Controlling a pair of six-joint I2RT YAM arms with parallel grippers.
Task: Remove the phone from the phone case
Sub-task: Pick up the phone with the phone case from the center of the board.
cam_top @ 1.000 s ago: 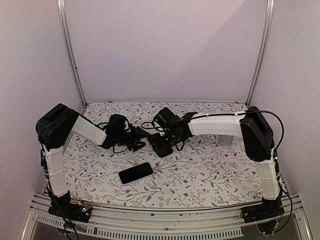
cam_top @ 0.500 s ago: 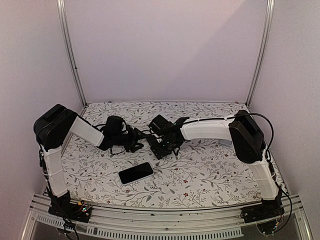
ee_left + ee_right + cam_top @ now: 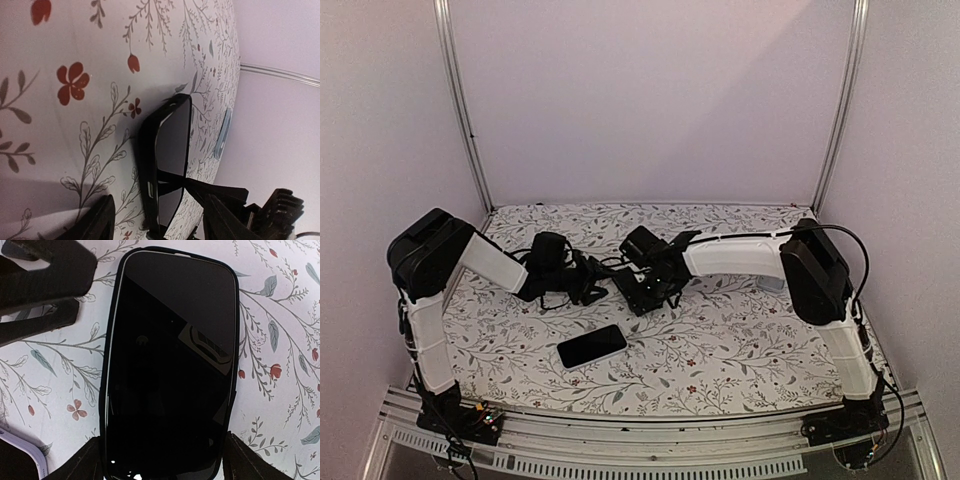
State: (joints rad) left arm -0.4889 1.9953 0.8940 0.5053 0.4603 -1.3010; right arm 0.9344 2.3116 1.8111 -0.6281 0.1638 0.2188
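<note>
I will move my left gripper to the right in the top view onto the phone case's far corner (image 3: 623,273) (image 3: 147,126) and close it, because my right gripper straddles the phone case's near end.
A black phone case (image 3: 170,355) lies flat on the floral table between my two grippers, seen also in the top view (image 3: 638,293). Its face is dark and glossy, and I cannot tell whether anything sits in it. My right gripper (image 3: 165,465) straddles its near end, one finger against each long side. My left gripper (image 3: 159,200) is rolled on its side and open, level with the case's far corner and holding nothing. In the right wrist view its fingers (image 3: 45,275) show beside that corner. A phone (image 3: 592,346) with a black screen and pale rim lies apart, nearer the front edge.
The floral table (image 3: 740,340) is walled by plain lilac panels, with metal posts at the back left (image 3: 460,110) and back right (image 3: 840,100). A small pale object (image 3: 772,280) lies behind my right forearm. The phone's pale corner (image 3: 22,455) shows left of the right gripper.
My right arm has reached left and down over the case, and its jaws have narrowed onto the case's sides. The left gripper has edged slightly left. The phone has not moved.
</note>
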